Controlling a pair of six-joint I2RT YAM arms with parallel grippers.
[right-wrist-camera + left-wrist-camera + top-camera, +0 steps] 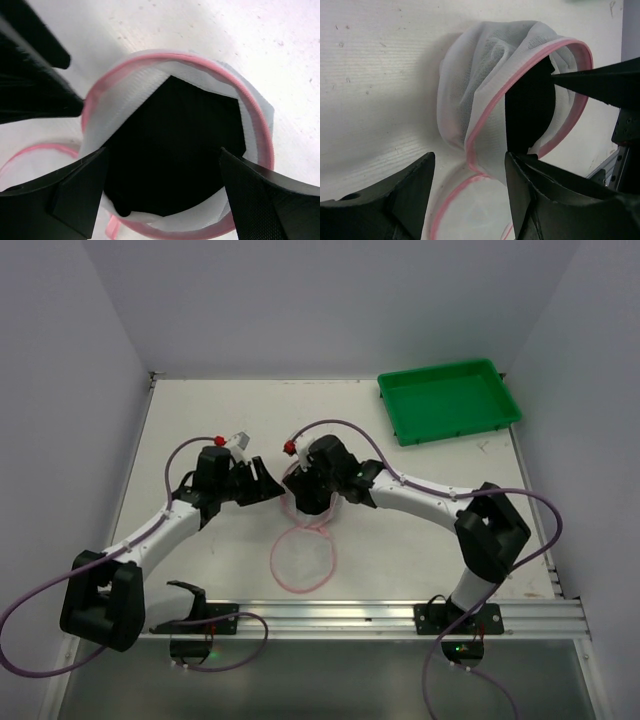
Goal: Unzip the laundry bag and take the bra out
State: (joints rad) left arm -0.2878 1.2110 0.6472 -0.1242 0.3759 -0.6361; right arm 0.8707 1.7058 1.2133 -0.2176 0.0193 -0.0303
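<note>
My right gripper lowers open fingers through the bag's opening next and closes on the middle of the black mass (316, 503) (175, 150), which lies below it inside the bag's pink rim.
The laundry bag (300, 516) stands mid-table, a white mesh drum with pink trim. It is unzipped, and its round lid (303, 560) lies flat on the table in front, still joined. In the left wrist view the bag (475, 75) leans with its mouth to the right. In the right wrist view its rim (125, 85) rings a black mass (175, 150) that fills the inside. No pale pink bra shows. My right gripper (312, 502) (163, 155) is open just above the mouth. My left gripper (265, 485) (470, 165) is open beside the bag, over the lid hinge.
A green tray (450, 400) sits at the back right corner. A metal rail (350, 618) runs along the near edge. White walls close in the table on three sides. The two grippers are close together at the bag.
</note>
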